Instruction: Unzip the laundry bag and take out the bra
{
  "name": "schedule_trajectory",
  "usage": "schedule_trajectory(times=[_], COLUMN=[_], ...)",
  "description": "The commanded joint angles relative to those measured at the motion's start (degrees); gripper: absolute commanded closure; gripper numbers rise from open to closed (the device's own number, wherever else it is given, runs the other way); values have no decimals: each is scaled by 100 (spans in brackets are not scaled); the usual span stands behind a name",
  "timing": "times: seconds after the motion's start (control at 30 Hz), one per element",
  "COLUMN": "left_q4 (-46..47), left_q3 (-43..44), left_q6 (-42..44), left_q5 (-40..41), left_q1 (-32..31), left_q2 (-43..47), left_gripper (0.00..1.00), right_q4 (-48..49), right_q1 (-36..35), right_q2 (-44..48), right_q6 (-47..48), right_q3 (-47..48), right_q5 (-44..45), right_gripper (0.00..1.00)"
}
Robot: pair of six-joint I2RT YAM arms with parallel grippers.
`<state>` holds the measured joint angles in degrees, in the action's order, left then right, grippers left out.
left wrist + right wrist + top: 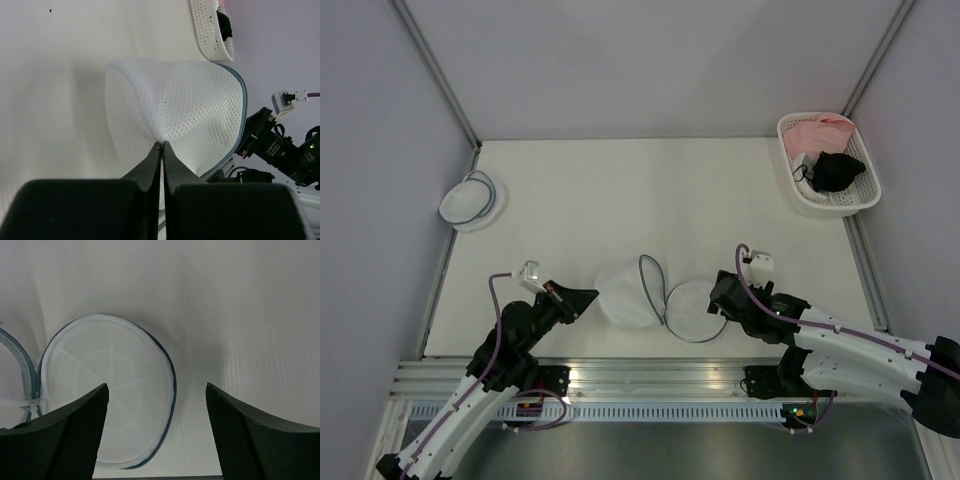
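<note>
The dark edge of the lid runs between my open fingers, so next my right gripper will move down and slightly back onto the lid's free edge (725,319) (173,396) opposite the joint.
The laundry bag (625,290) lies on its side near the table's front middle, its white mesh dome to the left and its dark grey-blue rim facing right. Its flat disc lid (692,309) lies open on the table to the right, still joined at the rim. My left gripper (590,296) is shut on a pinch of the dome's mesh (165,107). My right gripper (720,298) is open and empty just above the lid's right edge (107,395). The bra is hidden; I cannot see into the bag.
A smaller white dome with a pale bluish rim (470,200) sits at the table's left edge. A white basket (865,195) with pink and black garments stands at the back right, also in the left wrist view (207,30). Grey walls close three sides.
</note>
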<state>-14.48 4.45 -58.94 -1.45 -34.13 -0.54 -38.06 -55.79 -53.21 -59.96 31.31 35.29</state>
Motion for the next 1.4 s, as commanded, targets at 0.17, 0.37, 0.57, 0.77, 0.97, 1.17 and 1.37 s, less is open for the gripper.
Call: schedule_trajectory(times=[0.17,0.37,0.57,0.77,0.97,1.17,1.37], left_q4=[-784,-767,-679,-319,191,95,-380], left_q3=[-181,-225,-234,-199,-6,275,548], left_q6=[-180,-188,-136,92,356,392,453], left_q5=[75,5,-162,-531,-935,-892,-716], left_q1=[29,29,20,20,29,29,29], left_q2=[124,168,177,-181,-368,-491,-430], left_gripper=[98,98,98,98,61,22,14], right_q4=[483,1774,1515,-388,-3051,-4534,-4516], right_q1=[-151,-300,-547,-573,-573,-556,-468], right_q2=[513,908,1031,1419,464,-847,-2067], right_q6=[-1025,-1474,-1589,-1553,-1658,-1432,-421], right_q3=[-687,-1627,-1454,-305,1689,3107,4013], right_q5=[-382,-866,-288,881,2367,3316,3711], right_gripper=[19,38,75,99,100,100,100])
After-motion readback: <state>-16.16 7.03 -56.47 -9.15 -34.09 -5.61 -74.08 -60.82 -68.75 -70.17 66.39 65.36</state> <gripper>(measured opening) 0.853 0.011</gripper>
